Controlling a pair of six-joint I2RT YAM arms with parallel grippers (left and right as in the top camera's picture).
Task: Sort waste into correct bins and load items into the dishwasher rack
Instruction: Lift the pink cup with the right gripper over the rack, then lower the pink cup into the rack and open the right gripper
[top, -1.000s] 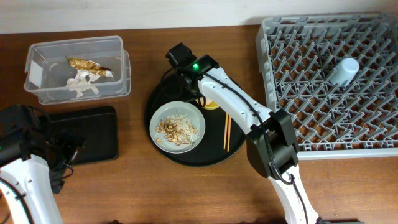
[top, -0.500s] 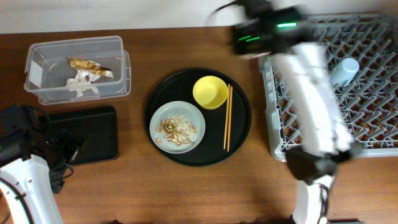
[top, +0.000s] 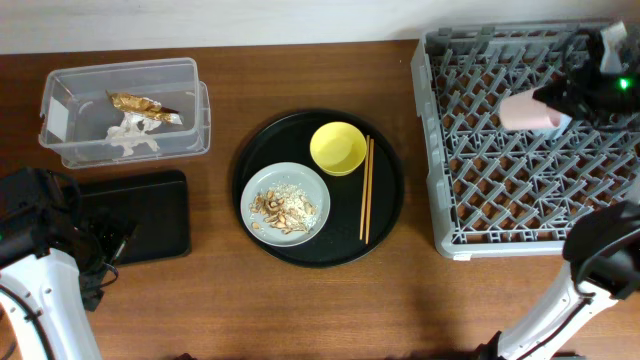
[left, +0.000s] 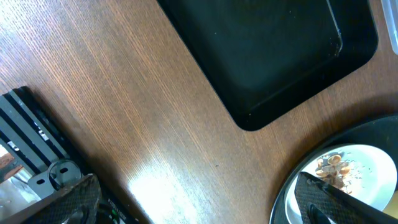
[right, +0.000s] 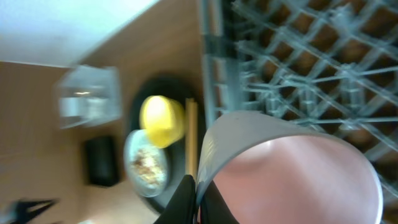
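The rack's empty wires are below the robot's right gripper and nearer the robot's base, so the gripper needs to pull back and go down to let go of the pink cup (top: 522, 110) on them.
My right gripper (top: 555, 100) is shut on the rim of the pink cup (top: 522, 110), which hangs on its side over the far part of the grey dishwasher rack (top: 500, 200). In the right wrist view the fingers pinch the pink cup (right: 292, 174) at its edge. The yellow bowl (top: 338, 147), the chopsticks (top: 366, 190) and the grey plate (top: 262, 180) with food scraps (top: 283, 205) sit on the round black tray (top: 385, 215). My left gripper (left: 199, 205) hovers open over bare wood beside the shallow black tray (left: 267, 56). The light-blue cup is partly hidden.
The clear tub (top: 60, 110) at the far left holds the gold wrapper (top: 143, 105) and white tissue (top: 130, 138). The shallow black tray (top: 140, 215) lies in front of it, next to my left arm.
The right arm swung from the round tray across to above the rack, carrying the pink cup. The light-blue cup in the rack is now partly covered. The left arm stayed still.
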